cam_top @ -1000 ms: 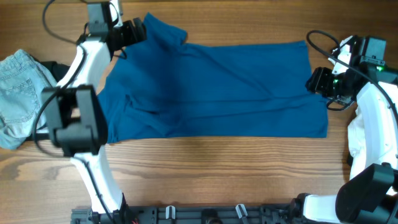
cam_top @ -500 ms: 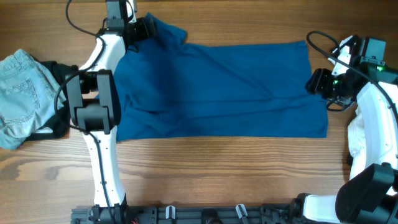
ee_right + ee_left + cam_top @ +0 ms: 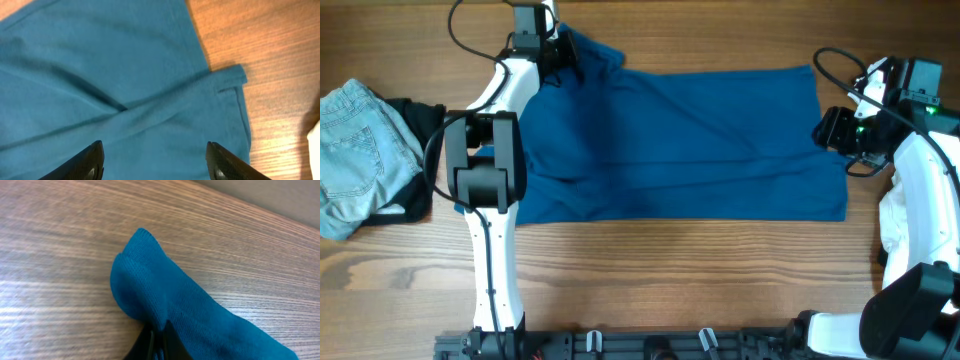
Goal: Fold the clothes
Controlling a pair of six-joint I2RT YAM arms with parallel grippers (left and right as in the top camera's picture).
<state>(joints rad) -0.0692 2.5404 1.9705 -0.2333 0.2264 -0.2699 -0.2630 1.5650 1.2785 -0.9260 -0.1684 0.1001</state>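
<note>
The left gripper lifts the pinched fold, carries it back to the shirt's near edge [image 3: 546, 208] and releases it there next, since the shirt lies spread flat.
A blue shirt [image 3: 680, 140] lies spread flat across the middle of the table. My left gripper [image 3: 563, 55] is at the shirt's far left corner, shut on a raised fold of the blue cloth. In the left wrist view the fold [image 3: 155, 295] rises from the wood, pinched between the closed jaws of the left gripper [image 3: 159, 341]. My right gripper [image 3: 825, 130] hovers at the shirt's right edge. In the right wrist view it [image 3: 157, 160] stands open over the shirt [image 3: 125, 75], with nothing between its fingertips [image 3: 92, 160].
Light blue jeans [image 3: 355, 150] and a black garment [image 3: 415, 125] lie piled at the table's left edge. Bare wood [image 3: 670, 270] runs along the near side. The shirt's hem corner [image 3: 235, 75] lies on wood at the right.
The left arm has swung right along the far edge and its gripper has gone from open to shut on the shirt's corner. The right arm has not moved.
</note>
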